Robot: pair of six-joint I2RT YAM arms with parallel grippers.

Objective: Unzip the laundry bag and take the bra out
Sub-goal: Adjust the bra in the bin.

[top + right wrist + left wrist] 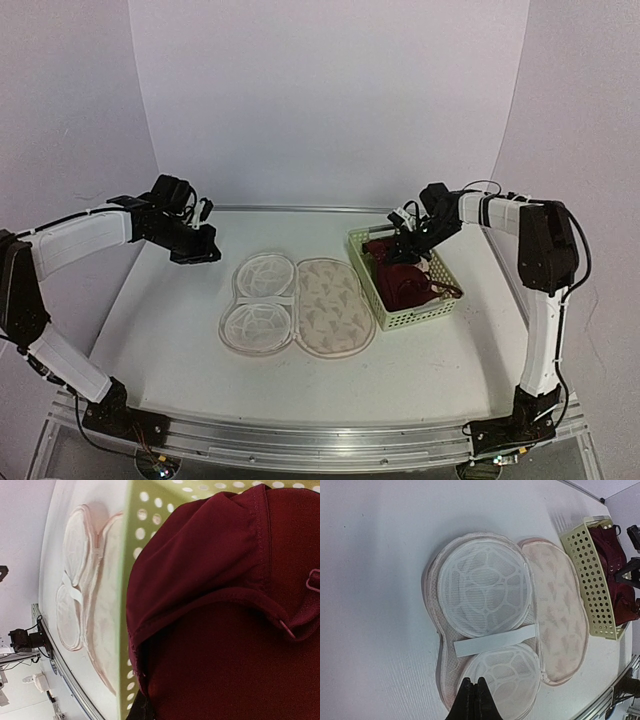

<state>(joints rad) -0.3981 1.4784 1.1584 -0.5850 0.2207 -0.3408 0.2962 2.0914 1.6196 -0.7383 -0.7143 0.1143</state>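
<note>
The bra is already between the basket's sides, so I should lower my right gripper slightly farther down into the basket's far end (381, 247) and release the maroon bra.
The laundry bag (296, 300) lies unzipped and spread flat mid-table. Its pale inside half with two white mesh domes is on the left and its leaf-print half (555, 615) on the right. The dark maroon bra (402, 281) is bunched in the pale green basket (412, 318) to the bag's right. My right gripper (407, 241) reaches into the basket's far end, shut on the bra. The bra's cloth (225, 605) fills the right wrist view and hides most of the fingers (144, 709). My left gripper (473, 682) is shut and empty, held above the table at the bag's left (200, 250).
The perforated basket wall (592, 580) stands close beside the bag's printed half (102, 610). A white elastic strap (495, 641) crosses between the two mesh domes. The table's metal front rail (320, 440) runs along the near edge.
</note>
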